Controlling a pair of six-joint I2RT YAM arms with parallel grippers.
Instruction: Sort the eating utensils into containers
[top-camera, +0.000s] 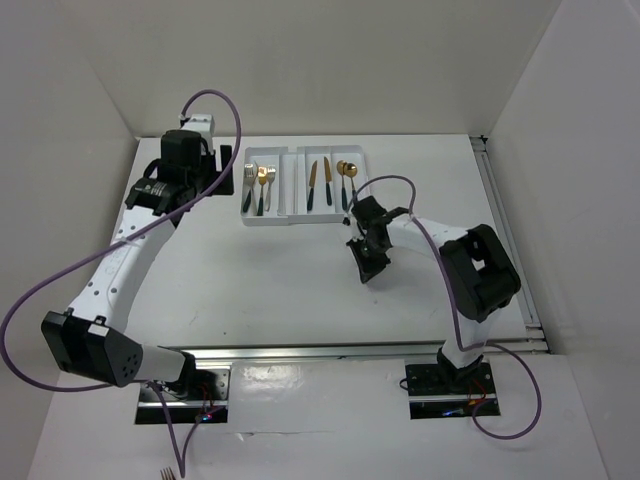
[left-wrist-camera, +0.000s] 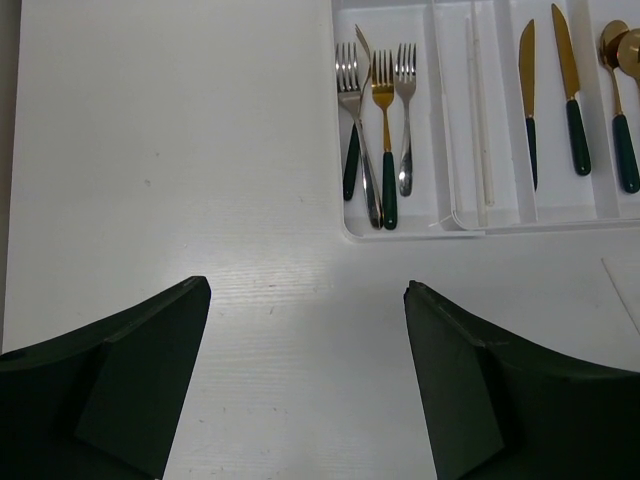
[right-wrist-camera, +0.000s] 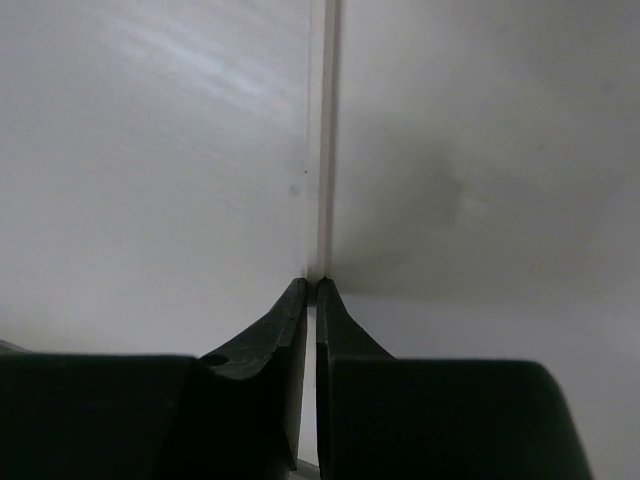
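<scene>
My right gripper lifts outward and across to the lone chopstick's compartment (top-camera: 290, 186) next, lowers and releases, since this lies outward and to its left in the top view.
The white organiser tray (top-camera: 270, 220) lies at the back of the table. Its compartments hold several forks (left-wrist-camera: 385, 110), one pale chopstick (left-wrist-camera: 478, 120), two knives (left-wrist-camera: 565, 90) and spoons (left-wrist-camera: 620, 110). In front of the tray, low over the table, my right gripper (top-camera: 366, 268) is shut on another thin pale chopstick (right-wrist-camera: 324, 150). That chopstick runs straight ahead from the closed fingertips of the right gripper (right-wrist-camera: 311, 283). My left gripper (left-wrist-camera: 307, 285) stands wide open above bare table, just left of the tray (left-wrist-camera: 400, 232), with nothing between its fingers.
White walls close the table in at the back and on both sides. A metal rail (top-camera: 510, 240) runs along the right edge. The left arm's purple cable (top-camera: 60, 280) loops over the table's left part.
</scene>
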